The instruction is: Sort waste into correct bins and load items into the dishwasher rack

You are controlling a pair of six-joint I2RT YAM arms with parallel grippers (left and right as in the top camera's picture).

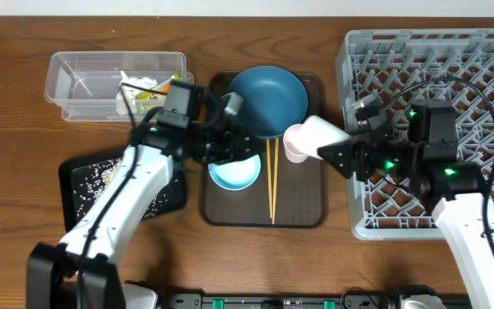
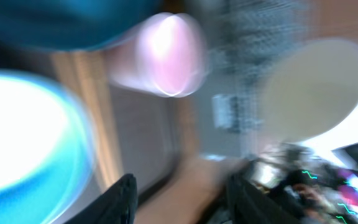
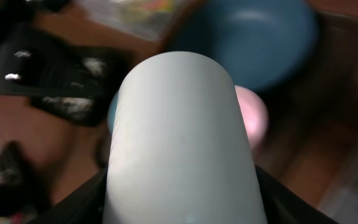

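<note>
My right gripper should next swing right in the overhead view, down onto the rack's near corner opposite the tray, and release the cup.
My right gripper [image 1: 337, 154] is shut on the white cup [image 1: 320, 134], held tilted above the brown tray's right edge; the cup fills the right wrist view [image 3: 182, 143]. The pink cup [image 1: 293, 142] stands on the tray beside it and shows in both wrist views [image 2: 166, 53] [image 3: 253, 115]. The blue plate [image 1: 268, 99] lies at the tray's back. My left gripper [image 1: 230, 148] is open and empty high above the tray, well clear of the white bowl [image 1: 235, 173] with the light blue inside [image 2: 17, 137]. Two chopsticks [image 1: 273, 180] lie on the tray. The dishwasher rack [image 1: 478, 77] is at the right.
The clear tub [image 1: 84, 73] at the back left holds a white tissue and a yellow-green wrapper [image 1: 148, 86]. The black tray [image 1: 93, 184] at the left holds rice scraps. The brown serving tray [image 1: 307, 210] sits in the middle.
</note>
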